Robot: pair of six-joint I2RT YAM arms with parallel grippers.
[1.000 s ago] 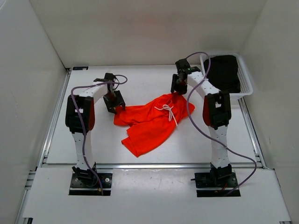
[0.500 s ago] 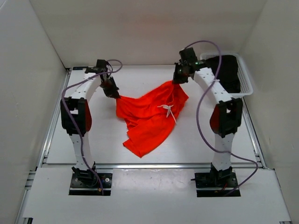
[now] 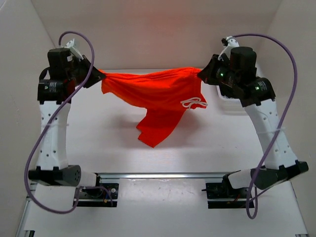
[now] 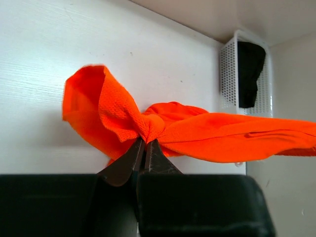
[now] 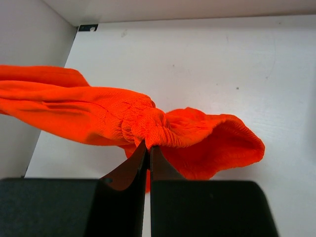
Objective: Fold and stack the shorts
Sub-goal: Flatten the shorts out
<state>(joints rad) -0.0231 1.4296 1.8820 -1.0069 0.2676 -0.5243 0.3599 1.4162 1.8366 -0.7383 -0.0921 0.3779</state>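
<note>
The left gripper rises next with the drooping shorts, then lowers and releases the corner of fabric, since the bare tabletop lies below it.
The orange-red shorts [image 3: 153, 94] hang in the air, stretched between both grippers above the table, with one leg drooping down the middle. The white drawstring [image 3: 194, 103] dangles near the right end. My left gripper [image 3: 98, 77] is shut on the left end of the shorts; in the left wrist view [image 4: 145, 140] the fabric [image 4: 207, 133] bunches at its tips. My right gripper [image 3: 201, 74] is shut on the gathered waistband end; it shows in the right wrist view [image 5: 149, 145] with the fabric [image 5: 98, 113] trailing left.
A white mesh basket [image 4: 228, 74] holding dark folded cloth [image 4: 249, 69] stands at the table's back right, mostly hidden behind my right arm in the top view. White walls enclose the table [image 3: 98, 143] on three sides.
Both arms have risen and spread apart, lifting the shorts off the table and pulling them taut between the grippers. Before, the shorts lay crumpled on the table.
</note>
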